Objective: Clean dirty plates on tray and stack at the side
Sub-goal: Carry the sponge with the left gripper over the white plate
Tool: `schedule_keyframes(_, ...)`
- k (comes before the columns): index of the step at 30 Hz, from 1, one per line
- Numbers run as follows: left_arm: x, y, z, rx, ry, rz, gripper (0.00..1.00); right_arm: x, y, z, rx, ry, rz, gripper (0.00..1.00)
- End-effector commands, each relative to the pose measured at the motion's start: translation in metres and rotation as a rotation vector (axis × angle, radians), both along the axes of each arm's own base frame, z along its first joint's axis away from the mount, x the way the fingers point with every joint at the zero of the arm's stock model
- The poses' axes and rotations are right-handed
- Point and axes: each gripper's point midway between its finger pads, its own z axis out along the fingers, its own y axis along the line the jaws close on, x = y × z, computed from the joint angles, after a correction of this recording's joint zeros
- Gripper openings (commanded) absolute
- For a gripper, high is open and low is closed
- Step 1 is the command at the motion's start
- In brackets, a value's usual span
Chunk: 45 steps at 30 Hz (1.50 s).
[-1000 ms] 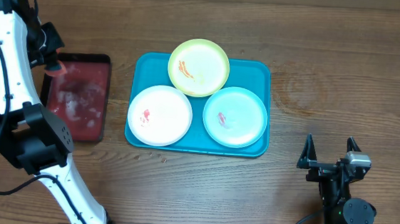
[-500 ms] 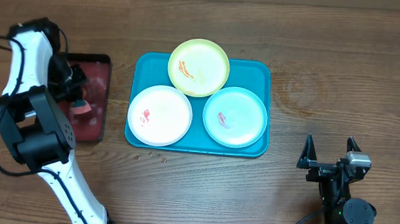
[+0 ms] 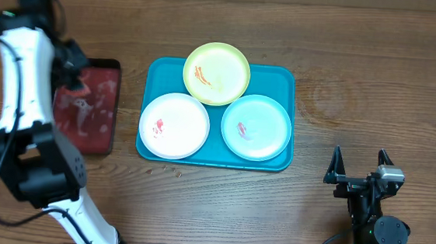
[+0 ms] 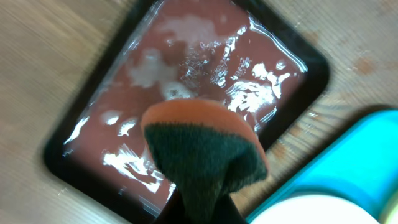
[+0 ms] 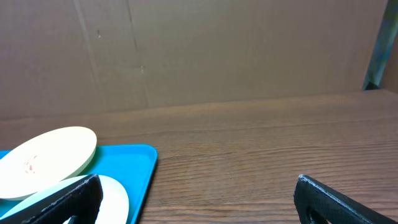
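My left gripper moves across and down onto the white plate (image 3: 174,125) (image 4: 316,211) next, because a red spot dirties the plate. The plate lies to the gripper's right in the overhead view.
Three plates lie on the turquoise tray (image 3: 284,77): a yellow-green plate (image 3: 216,73) with orange smears at the back, a white plate (image 3: 174,125) with a red spot at the front left, and a pale mint plate (image 3: 256,126) with a red spot at the front right. My left gripper (image 3: 72,75) is shut on an orange and dark green sponge (image 4: 202,152), held over the dark red tray (image 3: 97,128). My right gripper (image 3: 358,176) is open and empty, right of the turquoise tray; its view shows the tray's corner (image 5: 134,163) and the yellow-green plate (image 5: 46,158).
The dark red, black-rimmed tray (image 4: 186,68) holds a wet, shiny film of liquid. A few small crumbs (image 3: 171,170) lie on the wood in front of the turquoise tray. A cardboard wall (image 5: 217,50) stands behind the table.
My left arm has swung about over the dark red tray with the sponge, going down to its middle and then back up toward its far end. The right arm and the plates have not moved.
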Motion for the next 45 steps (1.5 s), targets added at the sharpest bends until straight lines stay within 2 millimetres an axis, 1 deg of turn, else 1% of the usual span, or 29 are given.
schedule_keyframes(1,-0.025,-0.016,-0.053,-0.007,0.155,-0.022,0.04,0.000,-0.002,-0.001,0.004,-0.005,-0.010,1.00)
schedule_keyframes(3,-0.026,-0.016,-0.050,-0.006,0.163,-0.032,0.04,0.000,-0.002,-0.001,0.004,-0.005,-0.010,1.00)
schedule_keyframes(5,-0.026,-0.015,-0.030,-0.005,0.156,-0.033,0.04,0.000,-0.002,-0.001,0.004,-0.005,-0.010,1.00)
schedule_keyframes(8,-0.024,-0.015,0.017,-0.001,0.119,-0.031,0.04,0.000,-0.002,-0.001,0.004,-0.005,-0.010,1.00)
schedule_keyframes(9,-0.023,-0.019,0.036,-0.018,0.088,-0.034,0.04,0.000,-0.002,-0.001,0.004,-0.005,-0.010,1.00)
schedule_keyframes(10,-0.021,-0.027,0.053,-0.046,0.051,-0.043,0.04,0.000,-0.002,-0.001,0.004,-0.005,-0.010,1.00)
schedule_keyframes(12,-0.013,-0.054,0.085,-0.140,-0.054,-0.127,0.04,0.000,-0.002,-0.001,0.004,-0.005,-0.010,1.00)
schedule_keyframes(14,-0.008,-0.081,0.104,-0.202,-0.129,-0.240,0.04,0.000,-0.002,-0.001,0.004,-0.005,-0.010,1.00)
schedule_keyframes(15,-0.009,-0.092,0.109,-0.215,-0.142,-0.274,0.04,0.000,-0.002,-0.001,0.004,-0.005,-0.010,1.00)
schedule_keyframes(17,-0.016,-0.115,0.111,-0.224,-0.115,-0.329,0.04,0.000,-0.002,-0.001,0.004,-0.005,-0.010,1.00)
schedule_keyframes(18,-0.018,-0.125,0.109,-0.230,-0.098,-0.350,0.04,0.000,-0.002,-0.001,0.004,-0.005,-0.010,1.00)
schedule_keyframes(19,-0.022,-0.138,0.104,-0.240,-0.072,-0.378,0.04,0.000,-0.002,-0.001,0.004,-0.005,-0.010,1.00)
schedule_keyframes(21,-0.028,-0.164,0.089,-0.261,-0.020,-0.435,0.04,0.000,-0.002,-0.001,0.004,-0.005,-0.010,1.00)
schedule_keyframes(24,-0.042,-0.201,0.056,-0.274,0.072,-0.525,0.04,0.000,-0.002,-0.001,0.004,-0.005,-0.010,1.00)
schedule_keyframes(27,-0.049,-0.226,0.020,-0.258,0.118,-0.565,0.04,0.000,-0.002,-0.001,0.004,-0.005,-0.010,1.00)
schedule_keyframes(30,-0.054,-0.233,-0.013,-0.211,0.144,-0.523,0.04,0.000,-0.002,-0.001,0.004,-0.005,-0.010,1.00)
schedule_keyframes(35,-0.052,-0.237,-0.054,-0.207,0.115,-0.461,0.04,0.000,-0.002,-0.001,0.004,-0.005,-0.010,1.00)
schedule_keyframes(37,-0.051,-0.237,-0.068,-0.210,0.099,-0.431,0.04,0.000,-0.002,-0.001,0.004,-0.005,-0.010,1.00)
schedule_keyframes(39,-0.054,-0.237,-0.081,-0.214,0.099,-0.390,0.04,0.000,-0.002,-0.001,0.004,-0.005,-0.010,1.00)
schedule_keyframes(42,-0.057,-0.236,-0.096,-0.216,0.089,-0.367,0.04,0.000,-0.002,-0.001,0.004,-0.005,-0.010,1.00)
schedule_keyframes(43,-0.056,-0.236,-0.100,-0.216,0.080,-0.376,0.07,0.000,-0.002,-0.001,0.004,-0.005,-0.010,1.00)
schedule_keyframes(44,-0.056,-0.236,-0.103,-0.215,0.077,-0.386,0.13,0.000,-0.002,-0.001,0.004,-0.005,-0.010,1.00)
schedule_keyframes(45,-0.057,-0.236,-0.104,-0.214,0.078,-0.397,0.15,0.000,-0.002,-0.001,0.004,-0.005,-0.010,1.00)
